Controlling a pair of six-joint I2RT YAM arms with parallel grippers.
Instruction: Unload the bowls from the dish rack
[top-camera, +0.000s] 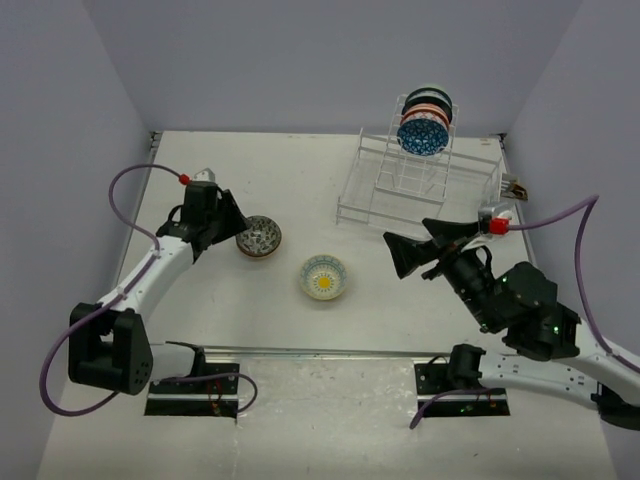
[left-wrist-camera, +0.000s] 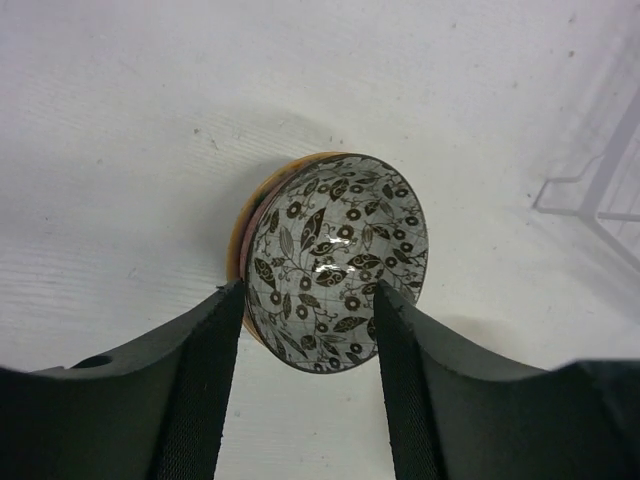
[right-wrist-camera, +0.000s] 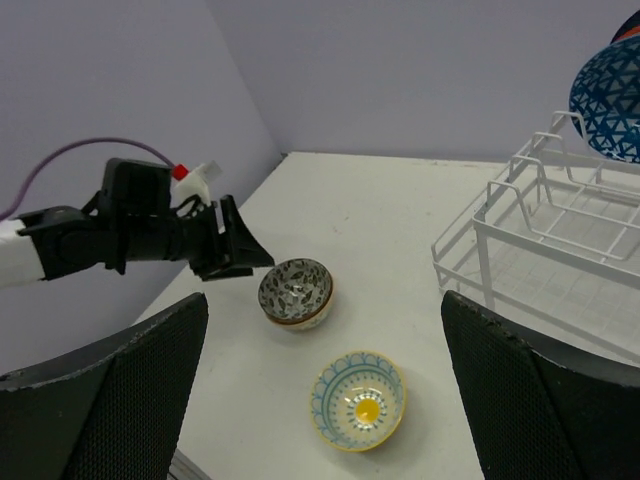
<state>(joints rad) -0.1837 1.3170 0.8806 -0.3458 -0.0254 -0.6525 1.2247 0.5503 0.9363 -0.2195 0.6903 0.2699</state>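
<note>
The blue bowl stands at the very front in the tall level of the rack. My right gripper should reach outward over the rack and turn so that its fingers go on both sides of that bowl's rim (right-wrist-camera: 627, 44).
The white wire dish rack (top-camera: 420, 185) stands at the back right. Several bowls stand on edge in its tall tier, and the front one is blue with a white pattern (top-camera: 422, 133). Both also show in the right wrist view, the rack (right-wrist-camera: 540, 230) and the blue bowl (right-wrist-camera: 610, 100). A black-and-white floral bowl (top-camera: 259, 238) lies tilted on the table, with an orange-brown rim under it (left-wrist-camera: 335, 260). A yellow-and-blue bowl (top-camera: 325, 277) sits upright at mid table (right-wrist-camera: 358, 400). My left gripper (left-wrist-camera: 308, 290) is opening, its fingertips either side of the floral bowl's near rim. My right gripper (top-camera: 408, 240) is open and empty, above the table.
Purple walls close the table on three sides. A small brown object (top-camera: 516, 187) lies right of the rack. A metal rail (top-camera: 320, 352) runs along the near edge between the arm bases. Purple cables (top-camera: 135, 180) loop off both arms.
</note>
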